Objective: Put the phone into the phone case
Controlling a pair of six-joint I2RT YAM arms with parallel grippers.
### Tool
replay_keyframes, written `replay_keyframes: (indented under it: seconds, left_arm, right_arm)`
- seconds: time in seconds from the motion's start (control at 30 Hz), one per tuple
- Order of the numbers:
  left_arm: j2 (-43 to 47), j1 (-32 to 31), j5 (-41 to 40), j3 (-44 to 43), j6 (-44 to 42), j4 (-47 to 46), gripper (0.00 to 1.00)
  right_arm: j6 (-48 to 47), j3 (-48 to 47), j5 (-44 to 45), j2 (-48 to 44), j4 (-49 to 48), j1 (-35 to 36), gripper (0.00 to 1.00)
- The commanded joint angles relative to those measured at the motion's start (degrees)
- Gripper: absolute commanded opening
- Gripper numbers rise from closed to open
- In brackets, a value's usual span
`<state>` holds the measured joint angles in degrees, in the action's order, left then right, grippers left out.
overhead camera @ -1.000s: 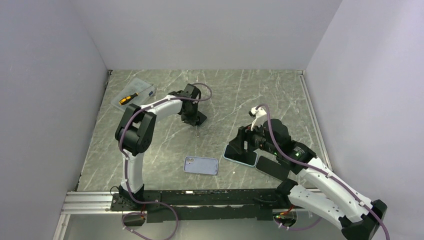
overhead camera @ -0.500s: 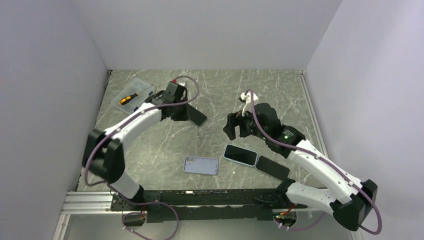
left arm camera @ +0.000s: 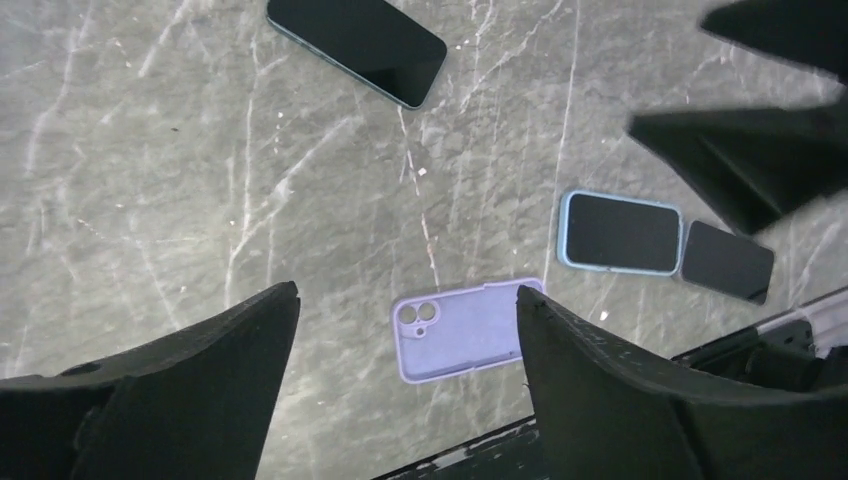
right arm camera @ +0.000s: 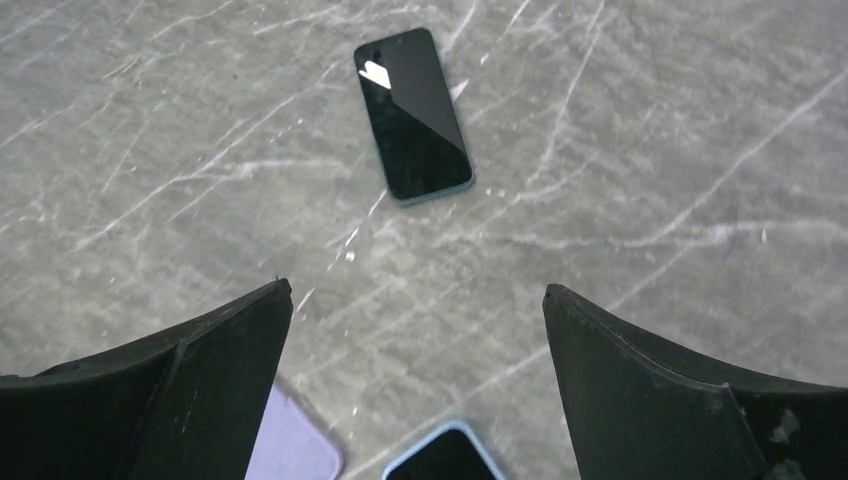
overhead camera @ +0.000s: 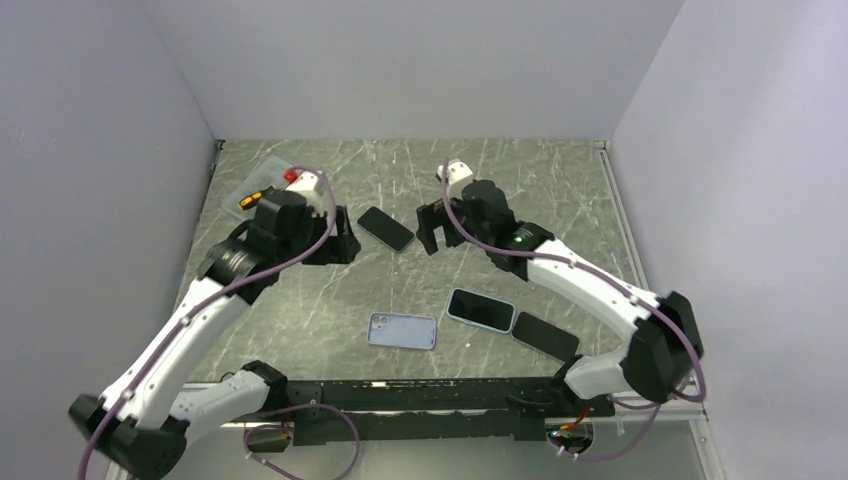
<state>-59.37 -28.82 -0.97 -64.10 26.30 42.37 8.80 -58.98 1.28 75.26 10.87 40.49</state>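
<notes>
The phone's long sides are clear, so my right gripper should next move down and to the left in the top view to close across the phone's far end (overhead camera: 375, 219) (right arm camera: 399, 68).
A black phone (overhead camera: 385, 229) with a teal edge lies flat, screen up, at the table's middle back; it also shows as the phone (left arm camera: 357, 45) and the phone (right arm camera: 413, 113) in the wrist views. The empty lilac phone case (overhead camera: 402, 331) lies open side up near the front edge, seen too as the case (left arm camera: 465, 328). My left gripper (overhead camera: 338, 244) hovers open just left of the phone, holding nothing, and the same gripper (left arm camera: 407, 290) shows wide jaws. My right gripper (overhead camera: 431, 228) hovers open just right of the phone; its view (right arm camera: 418, 286) shows nothing held.
A phone in a light-blue case (overhead camera: 481, 310) and a bare black phone (overhead camera: 546, 336) lie side by side at front right. A clear box holding an orange-handled screwdriver (overhead camera: 262, 193) sits at back left. Grey walls close in three sides.
My left gripper has opened and drawn back leftward off the black phone. My right gripper moved away from the blue-cased phone, swung toward the back, and opened wider.
</notes>
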Motion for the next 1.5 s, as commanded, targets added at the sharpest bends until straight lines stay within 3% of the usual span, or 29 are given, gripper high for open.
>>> replay_keyframes:
  seconds: [0.0,0.43,0.73,1.47]
  left_arm:
    - [7.89,-0.01,-0.7,2.4,-3.61,3.71,0.98]
    - [24.54,0.08,4.83,12.75,-3.84,1.57,0.99]
    - [28.89,0.02,6.85,18.31,-5.43,-0.06,0.99]
    - [32.3,0.05,8.7,20.86,-5.47,-2.74,0.99]
  right_arm:
    - [-6.47,-9.33,-2.83,9.78,-2.57,-0.32,1.0]
    - [-15.37,-38.97,-16.39,39.92,11.64,-1.29,1.0]
    - [-12.8,-51.62,-16.6,54.2,13.68,-1.49,1.0]
    - [-14.57,-63.97,-14.59,68.35,15.48,-0.57,1.0]
